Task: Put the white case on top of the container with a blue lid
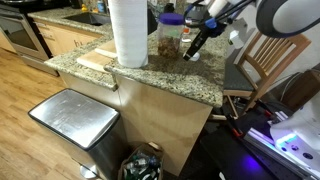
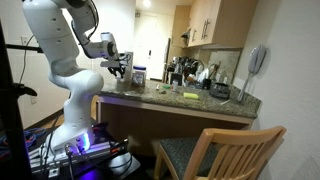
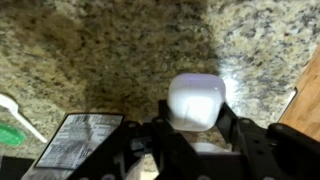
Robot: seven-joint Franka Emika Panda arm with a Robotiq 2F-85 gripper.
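The jar's blue lid [image 1: 171, 18] stands well above the counter, so my gripper will go up with the white case, move across over that lid and go down to release the case.
The white case [image 3: 195, 100] is small, rounded and glossy, and sits between the two black fingers of my gripper [image 3: 195, 118] in the wrist view, over the speckled granite counter [image 3: 90, 60]. The fingers press on both its sides. In an exterior view my gripper [image 1: 194, 48] is low over the counter, just beside the clear jar with the blue lid [image 1: 171, 19], which stands upright behind the paper towel roll. In an exterior view my gripper [image 2: 120, 69] hangs over the counter's end. I cannot tell whether the case touches the counter.
A tall white paper towel roll [image 1: 130, 30] stands beside a wooden board near the counter edge. A printed label [image 3: 75, 145] and a green item [image 3: 8, 135] lie at the wrist view's lower left. A wooden chair [image 1: 268, 55] and a steel bin [image 1: 75, 118] stand by the counter.
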